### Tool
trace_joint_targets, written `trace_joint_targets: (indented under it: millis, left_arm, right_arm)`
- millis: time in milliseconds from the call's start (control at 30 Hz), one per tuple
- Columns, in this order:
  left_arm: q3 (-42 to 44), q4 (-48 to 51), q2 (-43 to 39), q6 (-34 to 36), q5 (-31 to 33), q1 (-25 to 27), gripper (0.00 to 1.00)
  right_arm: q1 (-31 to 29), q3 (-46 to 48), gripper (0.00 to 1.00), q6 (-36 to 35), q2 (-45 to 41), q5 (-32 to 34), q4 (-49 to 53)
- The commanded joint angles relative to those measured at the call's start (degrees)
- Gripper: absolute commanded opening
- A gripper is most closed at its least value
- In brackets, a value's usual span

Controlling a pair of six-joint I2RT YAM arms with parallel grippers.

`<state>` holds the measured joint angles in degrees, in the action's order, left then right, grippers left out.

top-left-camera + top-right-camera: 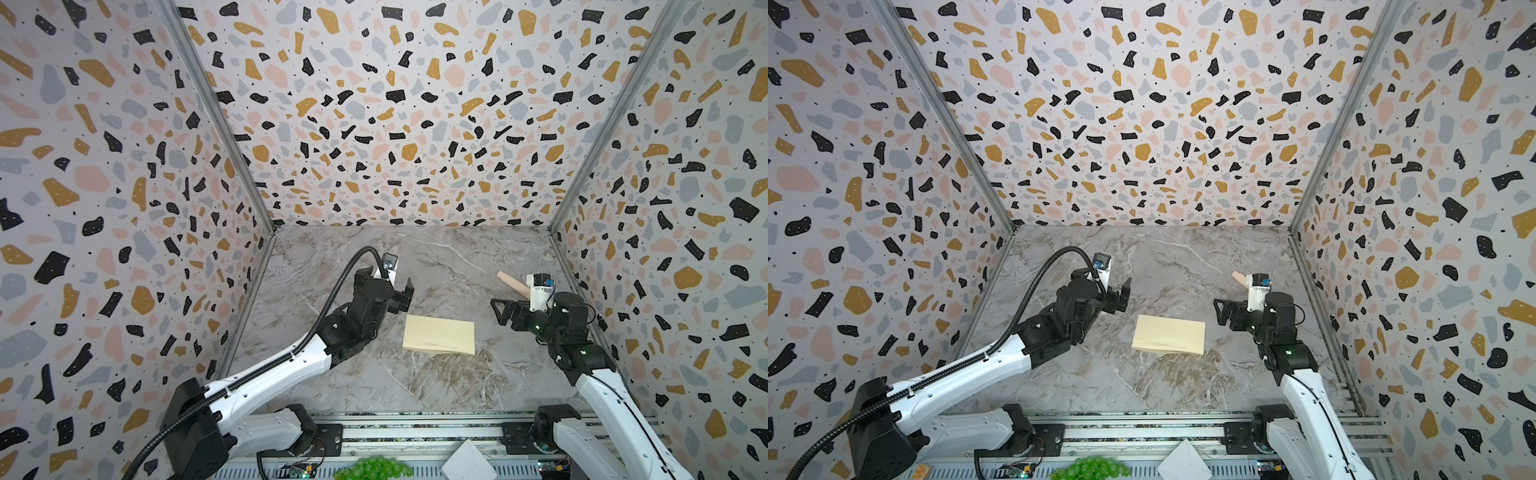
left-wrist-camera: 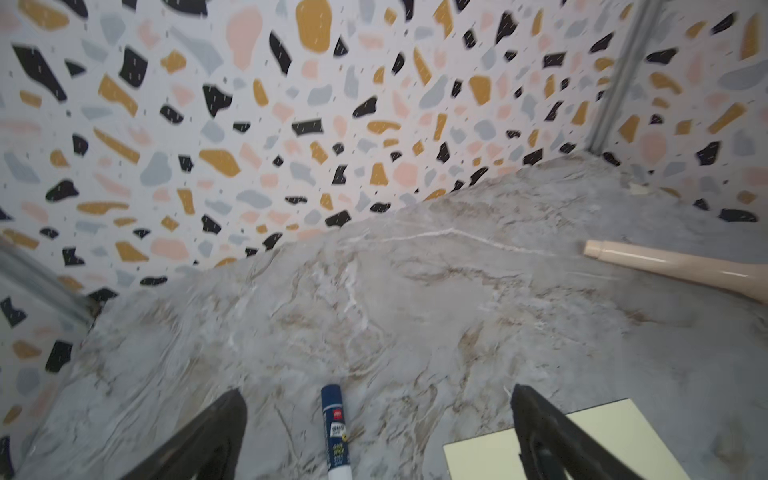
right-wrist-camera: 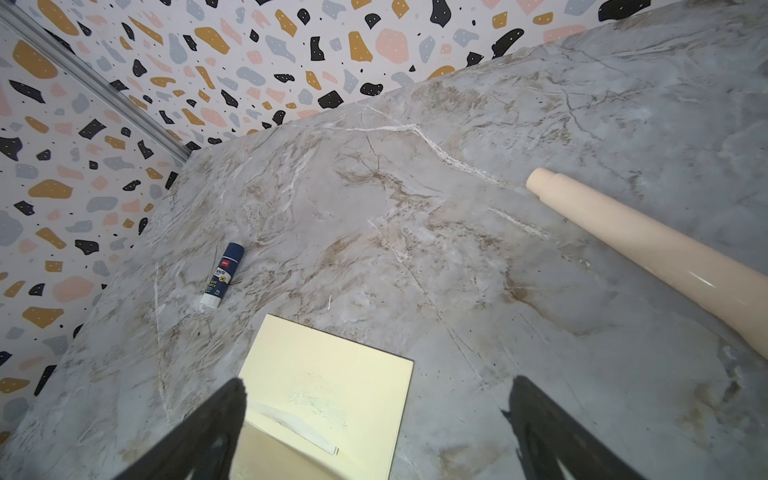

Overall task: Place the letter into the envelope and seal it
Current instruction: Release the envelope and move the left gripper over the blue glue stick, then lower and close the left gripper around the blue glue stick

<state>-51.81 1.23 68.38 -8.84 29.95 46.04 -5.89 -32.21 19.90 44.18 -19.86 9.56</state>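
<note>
I need to tip my left gripper downward and lower its open fingers around the glue stick's labelled body (image 2: 336,436), since the stick lies atop the table below the gripper.
The pale cream envelope (image 1: 438,334) (image 1: 1169,334) lies flat on the marble table (image 1: 415,386) between the two arms. Along its near side the right wrist view shows a white strip and a darker tan band on the envelope (image 3: 328,370). The letter is hidden. My left gripper (image 1: 384,277) (image 2: 376,390) hangs open just left of and behind the envelope (image 2: 582,440), over a blue and white glue stick (image 2: 334,432) (image 3: 222,274) that lies loose on the table. To the envelope's right, my right gripper (image 1: 500,311) (image 3: 378,381) points at it, open and empty.
A beige tapered roll (image 1: 511,281) (image 3: 644,245) lies behind the right gripper. At the front rail sit green grapes (image 1: 374,467) and a white folded paper (image 1: 467,461). Patterned walls close in three sides of the table.
</note>
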Motion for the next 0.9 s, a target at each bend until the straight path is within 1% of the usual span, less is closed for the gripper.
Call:
trace_joint_targets:
  millis: [0, 100, 200, 300, 400, 667, 800, 867]
  left_arm:
    - [0.45, 6.98, 3.06, -9.46, -3.62, -4.01, 1.0]
    - [-0.84, 8.51, 7.46, -10.88, -5.37, -7.14, 1.0]
    - [-2.81, 10.35, 13.21, -10.9, -5.77, -9.5, 1.0]
    - [-3.79, 10.38, 18.62, -10.87, -9.09, -12.09, 0.96]
    - [-4.04, 8.38, 23.21, -10.85, -11.67, -13.85, 0.89]
    - [-8.74, 7.47, 32.31, -9.28, -12.28, -15.75, 0.74]
    - [-10.12, 6.77, 35.04, -8.47, -12.56, -16.54, 0.64]
    - [-10.5, 6.73, 36.19, -8.06, -12.29, -16.9, 0.61]
  right_arm:
    - [0.13, 0.83, 0.99, 1.07, 0.46, -1.33, -2.34]
    - [0.13, 0.96, 0.99, 1.03, 2.74, -1.8, -3.77]
    - [0.17, 1.5, 0.99, 1.43, 5.87, -3.65, -6.05]
    - [0.13, 2.77, 0.99, 2.42, 8.41, -6.12, -9.39]
    - [0.01, 2.77, 0.99, 2.36, 9.9, -8.37, -10.01]
    - [0.04, 2.52, 0.99, 1.06, 10.04, -10.51, -10.03]
    - [0.08, 2.33, 0.99, 1.1, 10.24, -11.49, -9.73]
    - [0.08, 2.24, 0.99, 1.02, 9.79, -11.61, -9.35]
